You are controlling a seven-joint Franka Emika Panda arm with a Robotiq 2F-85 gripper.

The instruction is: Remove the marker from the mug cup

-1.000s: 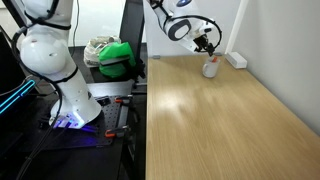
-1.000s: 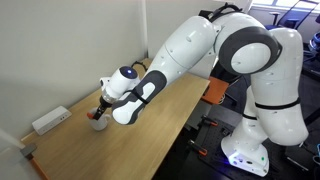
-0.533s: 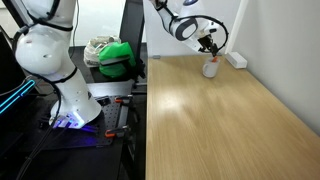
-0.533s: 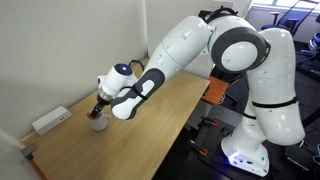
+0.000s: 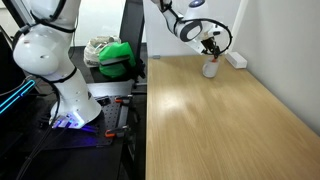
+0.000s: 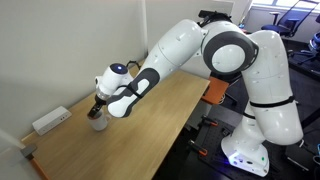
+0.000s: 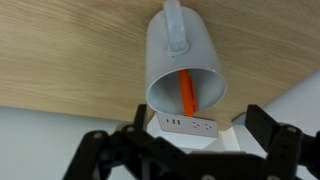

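My gripper lowers a little next, then draws its fingers in around the marker's upper end.
The light grey-white mug [image 7: 180, 55] stands on the wooden table [image 7: 60, 50] with its handle pointing away from the gripper. The red-orange marker [image 7: 188, 92] leans inside it. My gripper [image 7: 190, 150] is open, its two black fingers spread either side of the mug's mouth, just above it. Nothing is between the fingers. In both exterior views the gripper [image 5: 211, 44] [image 6: 97, 107] hovers right over the mug [image 5: 210, 70] [image 6: 98, 124] near the table's far end.
A white power strip [image 7: 188, 127] [image 5: 236, 59] [image 6: 50, 120] lies close behind the mug, by the wall. A green and white bundle [image 5: 115, 55] sits off the table beside the robot base [image 5: 60, 80]. The table edge is near the mug [image 6: 30, 148].
The gripper has shifted slightly toward the wall and come a little lower over the mug. It stays open. The mug and the marker have not moved.
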